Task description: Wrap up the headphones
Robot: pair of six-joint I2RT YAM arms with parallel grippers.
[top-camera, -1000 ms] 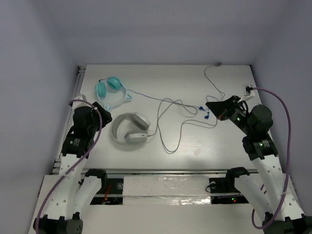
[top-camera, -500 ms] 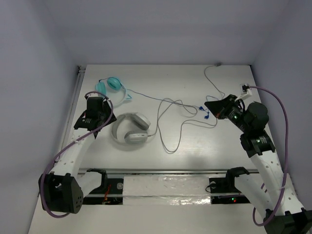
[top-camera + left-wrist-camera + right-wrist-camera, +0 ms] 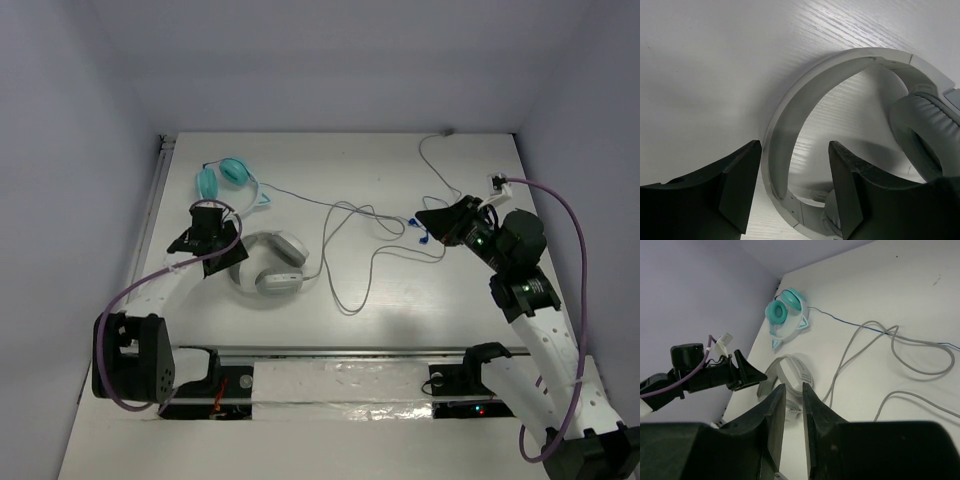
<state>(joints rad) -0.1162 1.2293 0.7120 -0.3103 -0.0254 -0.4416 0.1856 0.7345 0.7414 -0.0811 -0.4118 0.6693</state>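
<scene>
The headband is below my left gripper, between my fingers. My left gripper will next go down with its open fingers on both sides of the headband's curved middle (image 3: 236,273) (image 3: 777,160) and close.
The white-and-grey headphones (image 3: 268,262) lie flat on the table left of centre. Their thin cable (image 3: 345,255) loops away to the right. My left gripper (image 3: 216,246) is open at the left side of the headband. In the left wrist view the headband (image 3: 785,120) passes between my open left gripper (image 3: 795,160), with an ear cup (image 3: 925,132) to the right. My right gripper (image 3: 424,220) hangs above the table's right side, nearly shut on nothing. In the right wrist view my right gripper (image 3: 793,387) points toward the headphones (image 3: 792,375).
Teal cat-ear headphones (image 3: 232,178) lie behind the left gripper, with a thin blue wire running to blue earbuds (image 3: 420,232) under the right gripper. A grey cable (image 3: 435,165) and a dark grey plug (image 3: 508,183) lie at the back right. Walls close in on three sides.
My left arm has swung forward and to the right, bringing its open gripper down to the headband. My right arm has barely moved.
</scene>
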